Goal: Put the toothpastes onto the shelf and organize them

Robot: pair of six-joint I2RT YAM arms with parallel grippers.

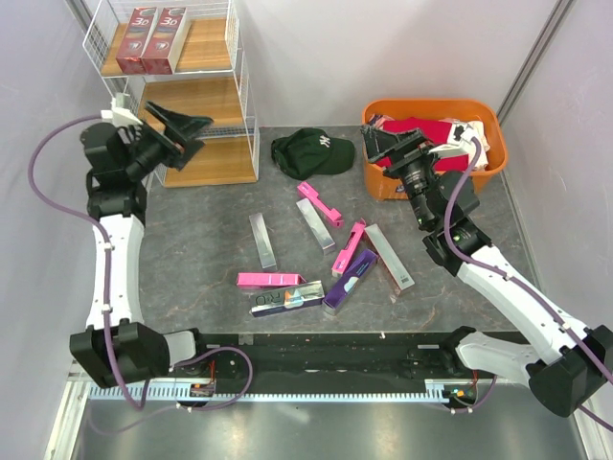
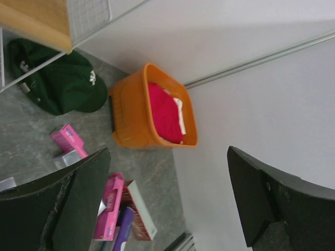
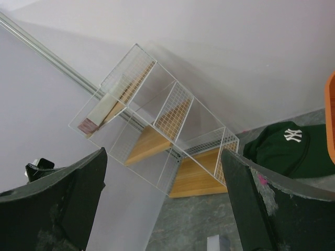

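The robot's right gripper should next swing down and back to the dark red toothpaste's far end [image 1: 376, 236], with its fingers tipping downward, to grip this box that is not on the shelf yet.
The white wire shelf [image 1: 206, 96] stands at the back left, with two dark red toothpaste boxes [image 1: 153, 40] on its top board. Several toothpastes lie loose on the table: silver [image 1: 262, 240], pink [image 1: 319, 203], pink [image 1: 271, 280], holographic [image 1: 287, 299], purple [image 1: 350, 279], dark red [image 1: 389, 257]. My left gripper [image 1: 187, 129] is open and empty, raised beside the shelf's middle board. My right gripper [image 1: 383, 144] is open and empty above the orange tub's left end. The right wrist view shows the shelf [image 3: 157, 136] between its fingers [image 3: 63, 204].
An orange tub [image 1: 431, 103] with red and white contents stands at the back right. A dark green cap [image 1: 311, 151] lies between shelf and tub. In the left wrist view I see the tub [image 2: 131, 120], the cap [image 2: 57, 83] and pink boxes [image 2: 112, 206].
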